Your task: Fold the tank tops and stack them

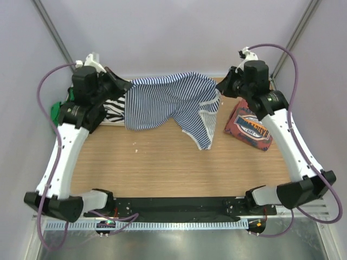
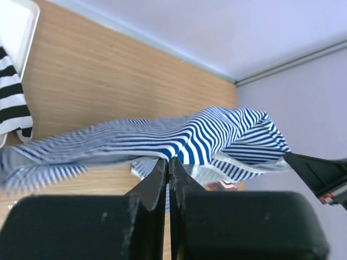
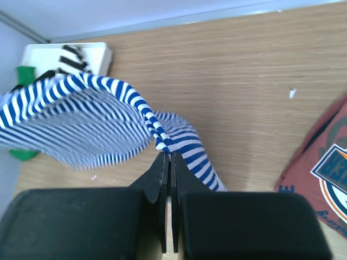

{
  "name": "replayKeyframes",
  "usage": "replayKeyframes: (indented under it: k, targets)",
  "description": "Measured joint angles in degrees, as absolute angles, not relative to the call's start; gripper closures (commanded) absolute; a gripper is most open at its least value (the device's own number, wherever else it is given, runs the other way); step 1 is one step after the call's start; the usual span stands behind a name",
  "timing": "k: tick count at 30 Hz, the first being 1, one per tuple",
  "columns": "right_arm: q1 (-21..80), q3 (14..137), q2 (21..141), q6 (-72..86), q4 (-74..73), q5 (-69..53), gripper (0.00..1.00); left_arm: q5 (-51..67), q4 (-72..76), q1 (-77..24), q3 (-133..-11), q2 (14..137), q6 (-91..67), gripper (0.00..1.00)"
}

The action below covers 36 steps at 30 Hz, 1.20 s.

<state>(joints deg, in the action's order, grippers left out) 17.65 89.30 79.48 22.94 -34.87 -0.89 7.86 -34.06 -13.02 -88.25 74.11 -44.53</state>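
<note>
I should lower my right gripper next toward the tabletop (image 1: 219, 111) (image 3: 244, 151) beside the brick-red tank top and let go of the striped tank top's edge, because the striped tank top still hangs bunched above the table.
The navy-and-white striped tank top (image 1: 162, 103) hangs stretched in the air between both grippers at the back of the table, one end drooping to the wood. My left gripper (image 1: 128, 85) is shut on its left edge; the left wrist view shows the cloth (image 2: 206, 135) pinched at the tips of my left gripper (image 2: 167, 160). My right gripper (image 1: 221, 90) is shut on its right edge; the right wrist view shows the cloth (image 3: 97, 119) pinched by my right gripper (image 3: 168, 155). The brick-red tank top (image 1: 250, 128) with a round logo lies folded at the right, also in the right wrist view (image 3: 325, 168).
A white tray (image 1: 111, 120) at the back left holds a black-and-white striped garment (image 1: 115, 108); it also shows in the right wrist view (image 3: 70, 54). A green object (image 1: 56, 111) lies beside the left arm. The table's back wall is close behind both grippers.
</note>
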Motion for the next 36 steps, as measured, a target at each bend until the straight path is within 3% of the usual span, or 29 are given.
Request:
replayKeyframes:
  k: [11,17,25,30,34,35,36]
  targets:
    - [17.65,83.68,52.99,21.04,-40.10,-15.22,0.95,5.82,-35.16,-13.08,-78.83,37.04,-44.49,1.00]
    - [17.85,83.92,46.96,20.86,-42.92,-17.21,0.99,5.21,-37.39,-13.10,-78.13,36.23,-45.06,1.00]
    - [17.32,80.38,64.66,21.41,-41.32,-8.73,0.99,2.31,-32.86,-13.10,-69.04,54.15,-46.54,1.00]
    - [13.45,75.68,85.01,22.94,-34.63,-9.34,0.99,-0.21,-25.15,-13.08,-60.36,70.39,-49.06,1.00]
    - [10.92,82.89,102.74,24.49,-32.34,-10.46,0.89,-3.68,-19.29,-13.08,-60.99,84.60,-50.70,1.00]
    - [10.57,87.48,107.81,24.84,-32.58,-10.35,0.62,-4.40,-18.39,-12.99,-62.81,88.31,-51.09,0.96]
    - [10.33,91.70,112.12,25.67,-31.68,-10.15,0.40,-5.02,-16.25,-12.93,-65.82,93.43,-51.46,0.47]
